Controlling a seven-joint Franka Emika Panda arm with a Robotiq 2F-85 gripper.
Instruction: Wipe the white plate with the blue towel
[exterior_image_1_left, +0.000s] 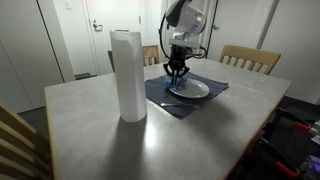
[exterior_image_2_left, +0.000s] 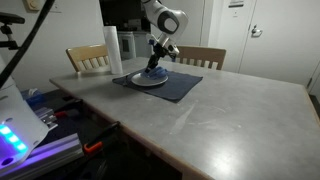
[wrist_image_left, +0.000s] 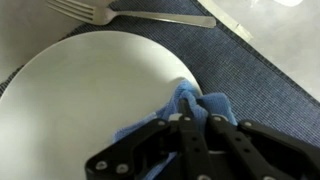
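Observation:
I need to move my gripper off the plate's edge next and toward the paper towel roll, over the bare placemat border (exterior_image_1_left: 155, 89) (wrist_image_left: 262, 80). I will have room there to let go of the blue towel.
A white plate (wrist_image_left: 90, 90) lies on a dark blue placemat (wrist_image_left: 250, 80); it also shows in both exterior views (exterior_image_1_left: 195, 90) (exterior_image_2_left: 140, 81). My gripper (wrist_image_left: 198, 125) is shut on a bunched blue towel (wrist_image_left: 195, 103) and presses it onto the plate's right edge. In the second exterior view the gripper (exterior_image_1_left: 177, 72) (exterior_image_2_left: 153, 70) points down at a slant over the plate, with the blue towel (exterior_image_2_left: 153, 75) under its fingers. Most of the towel is hidden by the fingers.
A silver fork (wrist_image_left: 120, 13) lies on the placemat beyond the plate. A tall paper towel roll (exterior_image_1_left: 127, 75) (exterior_image_2_left: 113, 52) stands on the grey table (exterior_image_1_left: 200, 140). Wooden chairs (exterior_image_1_left: 250, 58) stand along the far side.

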